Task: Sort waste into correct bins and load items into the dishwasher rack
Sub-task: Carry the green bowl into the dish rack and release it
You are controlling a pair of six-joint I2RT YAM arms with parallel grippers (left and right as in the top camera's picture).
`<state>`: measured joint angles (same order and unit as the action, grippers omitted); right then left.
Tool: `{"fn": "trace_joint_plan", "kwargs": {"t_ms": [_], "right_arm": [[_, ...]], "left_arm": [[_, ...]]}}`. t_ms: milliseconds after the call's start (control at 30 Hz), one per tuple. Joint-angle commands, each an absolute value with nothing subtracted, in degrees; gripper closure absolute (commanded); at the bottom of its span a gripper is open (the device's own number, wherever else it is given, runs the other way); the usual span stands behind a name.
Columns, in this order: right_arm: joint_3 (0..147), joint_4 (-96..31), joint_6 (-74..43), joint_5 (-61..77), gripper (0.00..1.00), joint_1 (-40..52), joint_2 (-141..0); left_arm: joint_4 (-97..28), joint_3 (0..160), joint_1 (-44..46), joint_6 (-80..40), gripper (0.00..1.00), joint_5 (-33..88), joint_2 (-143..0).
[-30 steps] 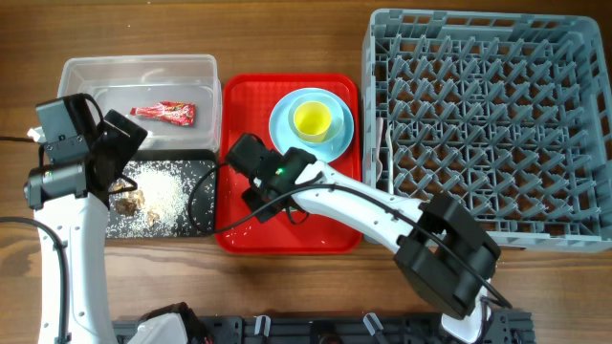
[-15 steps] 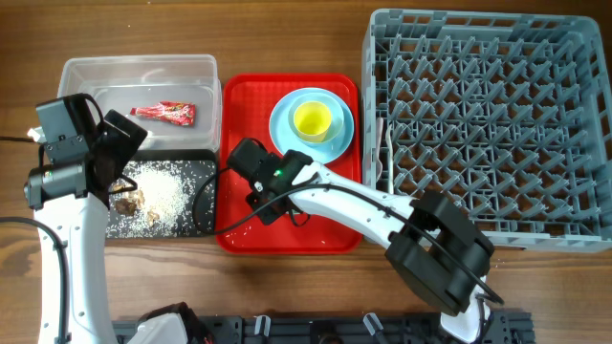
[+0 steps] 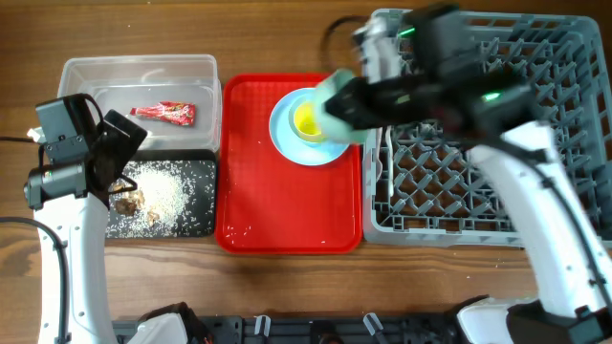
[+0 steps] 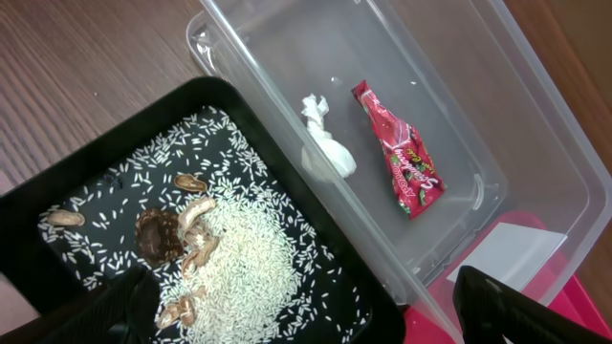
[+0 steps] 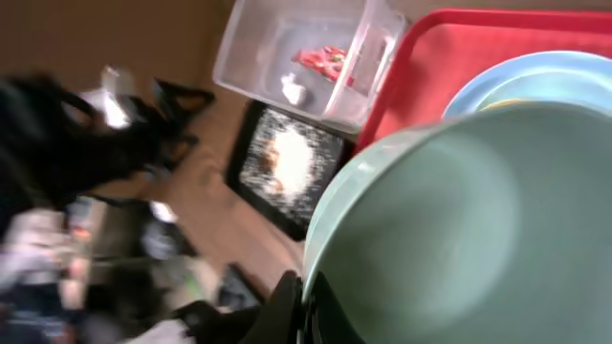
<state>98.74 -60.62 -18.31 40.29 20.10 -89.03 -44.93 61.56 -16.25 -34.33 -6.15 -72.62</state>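
Observation:
The robot's right gripper needs to swing back over the dishwasher rack's tray-side edge next, tilt the mint-green bowl upright and lower it between the rack's near wires, which stand empty.
My right gripper (image 3: 361,99) is shut on the rim of the mint-green bowl (image 3: 337,105) and holds it raised over the red tray's far right edge, beside the dishwasher rack (image 3: 535,191). In the right wrist view the bowl (image 5: 478,220) fills the lower right of the frame, with my fingers (image 5: 306,306) pinching its rim. The yellow cup (image 3: 307,119) sits in the light-blue bowl on the light-blue plate (image 3: 285,141). My left gripper (image 4: 306,320) is open and empty over the black tray (image 4: 96,191) of rice (image 4: 239,248). The red wrapper (image 4: 406,158) and white scrap (image 4: 325,143) lie in the clear tub (image 4: 459,124). I cannot make out the fork and spoon.
The flat red tray (image 3: 277,210) lies between the bins and the rack, with a few rice grains on it. The clear tub (image 3: 76,72) is behind the black tray (image 3: 196,225) at the left. Bare wooden table runs along the front.
My right arm has swung fast from the red tray's front left, up and to the right, now carrying the mint-green bowl near the rack. The left arm has not moved.

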Motion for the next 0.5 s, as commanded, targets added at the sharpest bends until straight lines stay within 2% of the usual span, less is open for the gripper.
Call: {"fn": "trace_joint_plan", "kwargs": {"t_ms": [0, 67, 233, 367, 467], "right_arm": [[96.38, -60.90, -10.48, 64.90, 0.96, 8.34, -88.97], [90.70, -60.60, -4.95, 73.08, 0.96, 1.06, -88.97], [70.52, -59.42, 6.28, 83.92, 0.96, -9.10, -88.99], [56.31, -51.27, 5.91, 91.31, 0.96, -10.96, -88.97], [51.35, -47.99, 5.85, 92.05, 0.96, -10.96, -88.99]], "left_arm": [[-44.84, 62.04, -16.53, -33.43, 0.00, -6.33, -72.05], [-44.84, 62.04, -16.53, -33.43, 0.00, -6.33, -72.05], [-44.84, 62.04, -16.53, -33.41, 0.00, -6.33, -72.05], [-44.84, 62.04, -16.53, -33.41, 0.00, -6.33, -72.05], [-44.84, 62.04, -16.53, -33.41, 0.00, -6.33, -72.05]]}}
